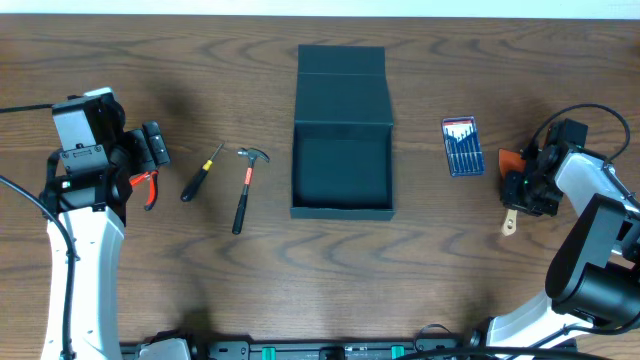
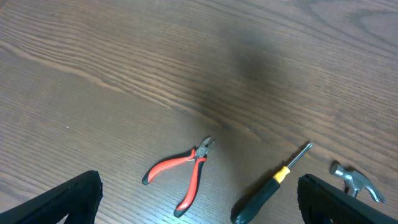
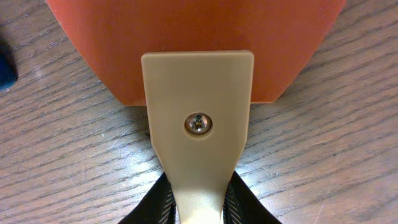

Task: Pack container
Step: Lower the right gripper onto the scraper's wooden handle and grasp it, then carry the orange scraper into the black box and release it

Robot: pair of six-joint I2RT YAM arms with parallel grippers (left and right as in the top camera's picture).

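My right gripper lifts the scraper (image 3: 198, 118) next, carries it left in the overhead view over the container's empty inside, lowers it and releases it.
The container (image 1: 341, 205), a dark teal-black box, stands open at the table's middle with its flap lid (image 1: 341, 60) laid back; its inside looks empty. My right gripper (image 1: 522, 192) at the right is shut on the tan handle of a scraper (image 3: 198, 118) with an orange blade (image 3: 193, 37); it also shows in the overhead view (image 1: 509, 222). My left gripper (image 2: 199, 214) is open above the red-handled pliers (image 2: 185, 168), which lie on the table, partly hidden under the arm in the overhead view (image 1: 150, 188).
A black screwdriver with a yellow collar (image 1: 199, 174) and a small hammer (image 1: 246, 186) lie left of the box; both also show in the left wrist view, screwdriver (image 2: 268, 186), hammer (image 2: 354, 179). A blue pack of small screwdrivers (image 1: 462, 146) lies right of the box.
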